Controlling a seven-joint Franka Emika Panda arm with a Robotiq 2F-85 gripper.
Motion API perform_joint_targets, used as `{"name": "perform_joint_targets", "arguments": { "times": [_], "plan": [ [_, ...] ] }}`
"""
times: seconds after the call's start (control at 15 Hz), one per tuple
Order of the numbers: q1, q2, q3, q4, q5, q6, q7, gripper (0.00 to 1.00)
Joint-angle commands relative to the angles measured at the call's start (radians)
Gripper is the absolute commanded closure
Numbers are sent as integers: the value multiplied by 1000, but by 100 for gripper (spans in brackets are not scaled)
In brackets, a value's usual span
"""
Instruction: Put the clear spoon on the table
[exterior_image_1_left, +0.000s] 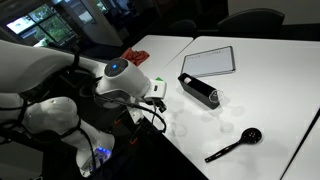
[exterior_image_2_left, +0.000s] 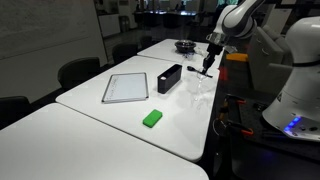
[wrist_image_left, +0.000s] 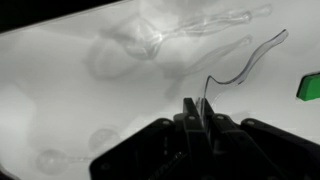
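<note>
My gripper will next move outward and down over the open white tabletop (exterior_image_1_left: 196, 116) beside the black box, and there it will let go of the clear spoon.
In the wrist view my gripper (wrist_image_left: 197, 110) is shut on the thin handle of the clear spoon (wrist_image_left: 245, 65). The spoon curves up and to the right above the white table (wrist_image_left: 60, 90). I cannot tell whether its far end touches the tabletop. In both exterior views the gripper (exterior_image_1_left: 156, 90) (exterior_image_2_left: 213, 43) hangs over the table (exterior_image_1_left: 270, 90) (exterior_image_2_left: 100, 130) near its edge, but the spoon is too faint to make out there.
A black box (exterior_image_1_left: 198, 92) (exterior_image_2_left: 169, 78) and a white tablet (exterior_image_1_left: 210, 62) (exterior_image_2_left: 125, 87) lie on the table. A black spoon (exterior_image_1_left: 235, 145) lies near one edge. A green block (exterior_image_2_left: 152, 118) (wrist_image_left: 310, 87) sits apart. More clear utensils (wrist_image_left: 175, 35) lie beyond the gripper. A dark bowl (exterior_image_2_left: 184, 45) stands at the far end.
</note>
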Motion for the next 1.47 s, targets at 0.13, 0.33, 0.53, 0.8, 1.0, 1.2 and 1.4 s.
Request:
{"name": "perform_joint_targets", "arguments": {
  "times": [0.13,0.33,0.53,0.8,1.0,1.2,1.4],
  "plan": [
    [84,28,-47,23,13,0,38,92],
    [126,45,-73,41,29,0,56,98],
    [244,43,-202,103,29,-32,51,98],
    [454,-8,-434,194,-28,-91,69,98],
    [653,-73,-650,274,-141,-141,123,98],
    [762,-204,-785,375,-332,-172,247,98],
    [852,-308,-870,469,-425,-190,322,98]
  ]
}}
